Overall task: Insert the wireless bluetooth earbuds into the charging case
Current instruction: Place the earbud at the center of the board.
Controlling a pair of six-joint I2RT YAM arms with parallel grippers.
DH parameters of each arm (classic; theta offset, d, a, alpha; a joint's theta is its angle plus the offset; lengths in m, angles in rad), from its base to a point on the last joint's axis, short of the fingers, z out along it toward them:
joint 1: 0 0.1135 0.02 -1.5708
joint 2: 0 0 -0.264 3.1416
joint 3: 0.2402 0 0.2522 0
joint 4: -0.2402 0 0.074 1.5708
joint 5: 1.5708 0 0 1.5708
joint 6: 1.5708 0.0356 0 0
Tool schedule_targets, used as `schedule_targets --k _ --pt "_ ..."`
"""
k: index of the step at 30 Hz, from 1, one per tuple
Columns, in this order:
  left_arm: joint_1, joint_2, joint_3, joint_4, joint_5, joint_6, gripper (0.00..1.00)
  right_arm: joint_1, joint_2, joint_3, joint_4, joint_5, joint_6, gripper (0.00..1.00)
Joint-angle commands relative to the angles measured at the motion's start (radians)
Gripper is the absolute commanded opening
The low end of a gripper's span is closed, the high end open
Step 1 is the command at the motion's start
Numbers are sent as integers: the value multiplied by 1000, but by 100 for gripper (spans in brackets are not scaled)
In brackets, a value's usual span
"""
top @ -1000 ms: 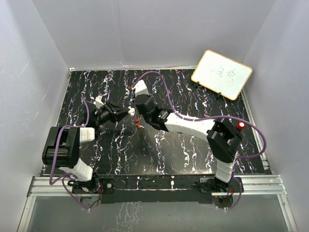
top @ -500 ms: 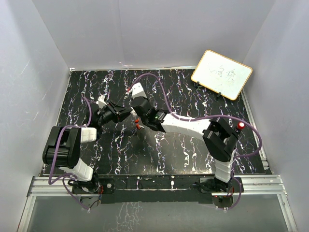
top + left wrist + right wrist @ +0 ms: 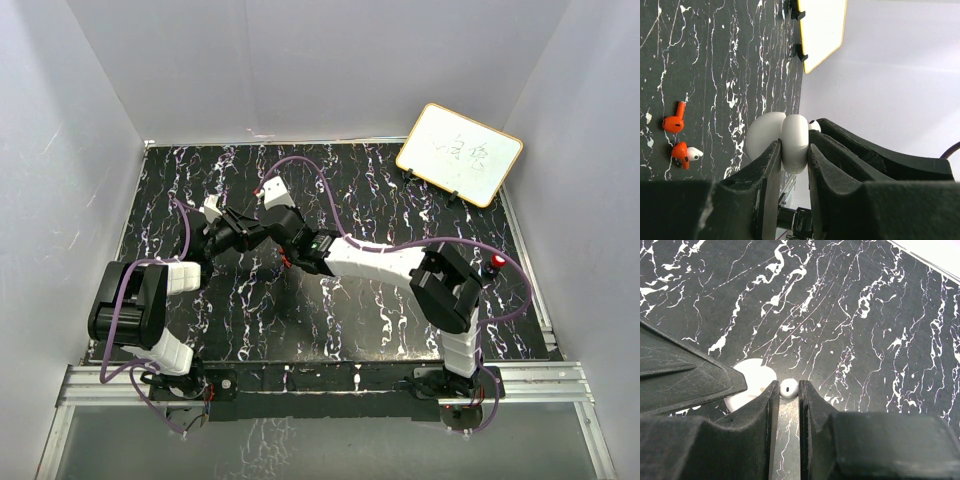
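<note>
Next I need to back my right gripper off the case (image 3: 794, 137), lower it and release the white earbud, since bare tabletop beside the red earbuds lies below and behind.
My left gripper (image 3: 792, 148) is shut on the white charging case (image 3: 794, 137), held off the table with its lid (image 3: 761, 134) swung open. My right gripper (image 3: 786, 390) is shut on a white earbud (image 3: 788, 388) and holds it right against the case (image 3: 751, 386). That earbud also peeks out beside the case in the left wrist view (image 3: 814, 125). Two red earbuds (image 3: 674, 121) (image 3: 682, 151) lie on the black marbled table. In the top view the two grippers (image 3: 252, 226) (image 3: 274, 222) meet left of centre, with the red earbuds (image 3: 285, 260) just in front of them.
A white board with a yellow rim (image 3: 459, 153) leans at the back right corner of the table (image 3: 380, 310). White walls close in the left, back and right sides. Purple cables arc over both arms.
My right gripper has moved left with the white earbud until it meets the case. My left gripper has shifted slightly right toward it. The red earbuds have not moved.
</note>
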Motion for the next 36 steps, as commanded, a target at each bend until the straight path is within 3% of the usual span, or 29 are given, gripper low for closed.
schedule_targets --k 1,20,26,36 --pt "-10 -47 34 -13 1 11 0 5 9 57 16 48 -9 12" --pt "-18 -59 26 -19 -1 8 0 5 21 57 35 81 -13 11" --pt "-14 -85 28 -87 -21 43 0 2 44 86 -111 213 11 11" --pt "86 -108 13 -92 50 56 0 0 -53 -97 -217 171 82 10"
